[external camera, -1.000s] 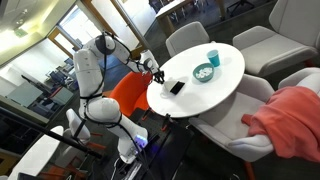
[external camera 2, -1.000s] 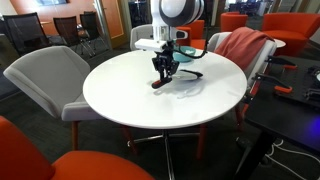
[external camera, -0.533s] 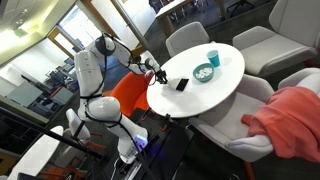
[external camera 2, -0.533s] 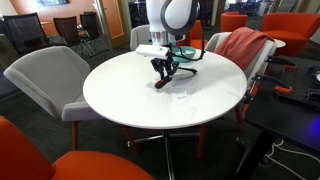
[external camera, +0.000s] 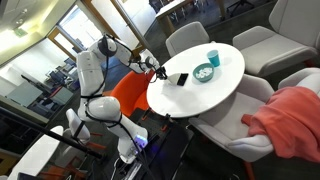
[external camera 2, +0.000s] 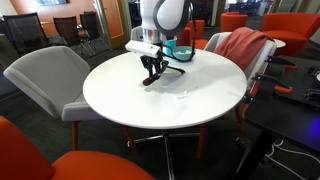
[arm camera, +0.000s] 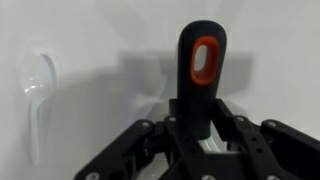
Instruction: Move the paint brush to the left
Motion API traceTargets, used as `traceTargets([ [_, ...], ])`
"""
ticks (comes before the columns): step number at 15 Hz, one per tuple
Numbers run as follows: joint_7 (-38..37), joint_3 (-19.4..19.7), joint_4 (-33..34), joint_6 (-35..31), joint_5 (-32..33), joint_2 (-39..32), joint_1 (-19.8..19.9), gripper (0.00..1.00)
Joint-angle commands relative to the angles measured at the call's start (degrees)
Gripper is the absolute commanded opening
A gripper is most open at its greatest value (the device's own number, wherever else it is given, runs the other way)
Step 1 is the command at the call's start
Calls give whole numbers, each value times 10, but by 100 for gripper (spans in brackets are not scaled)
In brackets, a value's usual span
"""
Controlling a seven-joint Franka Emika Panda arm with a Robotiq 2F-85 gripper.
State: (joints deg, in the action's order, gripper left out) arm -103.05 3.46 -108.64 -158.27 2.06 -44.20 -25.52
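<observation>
I already hold the paint brush [arm camera: 203,60] low over the table, so I'll next carry it away from the spoon toward the nearest grey chair and open my gripper.
My gripper [arm camera: 200,115] is shut on the paint brush [arm camera: 203,60], whose black handle with an orange-rimmed hole sticks out between the jaws. In both exterior views the gripper [external camera 2: 151,67] [external camera: 158,72] points down over the white round table [external camera 2: 130,100]. It holds the dark brush [external camera 2: 149,80] [external camera: 181,79] low over the tabletop. I cannot tell whether the brush touches the surface. The bristle end is hidden in the wrist view.
A white plastic spoon [arm camera: 37,90] lies on the table beside the brush. A teal bowl [external camera: 203,72] and a teal cup [external camera: 213,58] stand further along the table. Grey chairs [external camera 2: 45,80] ring the table, and one holds a salmon cloth [external camera: 290,115].
My gripper has carried the brush only a few centimetres over the table. The spoon, bowl and cup have stayed put.
</observation>
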Motion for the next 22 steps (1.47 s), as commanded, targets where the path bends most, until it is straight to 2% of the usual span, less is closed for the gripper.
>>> traceTargets([
  [1, 25, 3, 100, 15, 5, -47, -9, 12],
  [6, 36, 9, 247, 103, 6, -138, -13, 12],
  [9, 42, 4, 305, 139, 7, -176, -9, 12],
  [10, 45, 3, 306, 142, 8, -175, -11, 62],
  [11, 47, 2, 308, 145, 10, -171, -12, 63],
  [16, 31, 8, 233, 145, 9, -89, -36, 100],
  [17, 30, 7, 217, 152, 9, -69, -38, 100],
  [20, -16, 46, 165, 176, 36, -10, -68, 100],
  [22, -39, 55, 142, 206, 61, 21, -73, 100],
])
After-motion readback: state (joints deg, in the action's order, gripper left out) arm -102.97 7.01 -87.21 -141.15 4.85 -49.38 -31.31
